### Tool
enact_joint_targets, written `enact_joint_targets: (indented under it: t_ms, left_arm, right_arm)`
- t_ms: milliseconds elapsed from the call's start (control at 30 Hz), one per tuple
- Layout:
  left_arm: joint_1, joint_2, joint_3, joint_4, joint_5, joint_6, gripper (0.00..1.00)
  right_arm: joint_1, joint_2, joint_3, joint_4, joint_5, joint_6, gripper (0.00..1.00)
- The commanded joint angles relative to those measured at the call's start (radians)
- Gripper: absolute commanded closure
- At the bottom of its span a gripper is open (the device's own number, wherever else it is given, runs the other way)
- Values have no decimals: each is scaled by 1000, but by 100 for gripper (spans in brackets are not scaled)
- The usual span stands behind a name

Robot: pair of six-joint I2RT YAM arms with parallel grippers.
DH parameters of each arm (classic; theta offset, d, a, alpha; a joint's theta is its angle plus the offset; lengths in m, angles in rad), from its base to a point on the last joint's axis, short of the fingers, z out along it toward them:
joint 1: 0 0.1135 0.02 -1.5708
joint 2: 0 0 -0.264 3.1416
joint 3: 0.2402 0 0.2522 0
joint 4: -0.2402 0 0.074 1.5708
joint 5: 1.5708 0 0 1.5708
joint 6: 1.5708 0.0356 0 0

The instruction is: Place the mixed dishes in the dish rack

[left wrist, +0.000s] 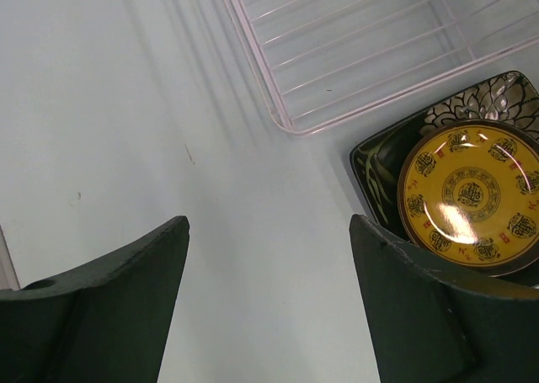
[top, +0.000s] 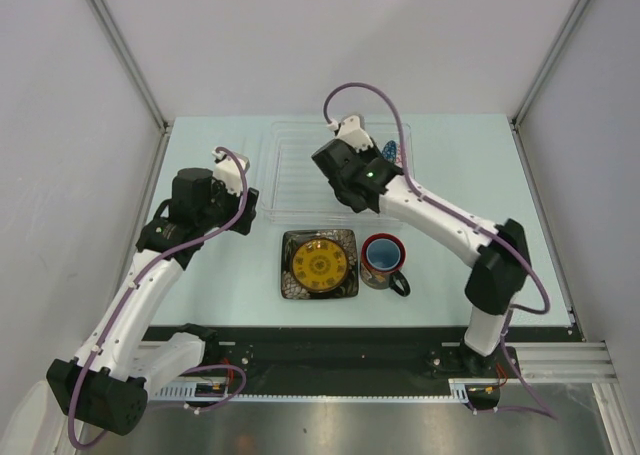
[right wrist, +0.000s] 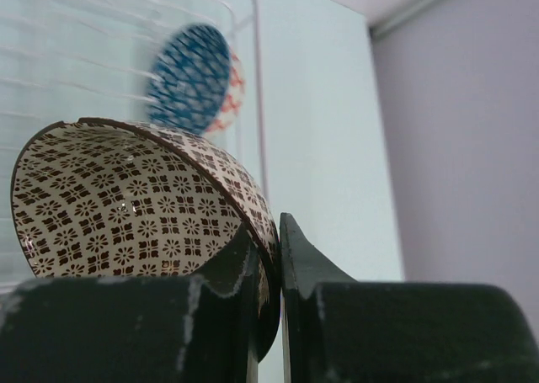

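Observation:
The white bowl will next go down with my right gripper into the rack on the near side of the mosaic bowl, since that bowl already takes the rack's far end.
My right gripper (right wrist: 274,240) is shut on the rim of a white bowl with a brown flower pattern (right wrist: 126,206), held over the clear dish rack (top: 290,175). The blue-white mosaic bowl (right wrist: 192,78) stands on edge in the rack's far right end (top: 391,153). The small yellow plate (top: 319,265) lies on the dark square plate (top: 292,245) on the table in front of the rack. The red-rimmed mug (top: 383,257) stands right of them. My left gripper (left wrist: 269,299) is open and empty over bare table, left of the plates (left wrist: 470,194) and near the rack's corner (left wrist: 290,126).
Grey walls close the table at the left, back and right. A black rail runs along the near edge (top: 330,345). The right arm (top: 440,215) reaches over the rack's right side.

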Motion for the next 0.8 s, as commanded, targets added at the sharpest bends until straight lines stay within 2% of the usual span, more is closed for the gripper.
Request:
enact_joint_targets:
  t_ms: [0,300,500,767]
  left_arm:
    - [6,-28,-2,21,0,9,18]
    - [6,-26,-16,30,6,9,18]
    - [4,-25,-10,32,6,9,18]
    - [6,-31,-10,37,1,17,18]
  right_arm:
    - [-45,104,22,-58,253,-72,100]
    - [-139,152,13,-79,251,-86,100]
    - [-156,195,-4,-63,245,-117,100]
    - [-162,277,-19,-90,196,-69,100]
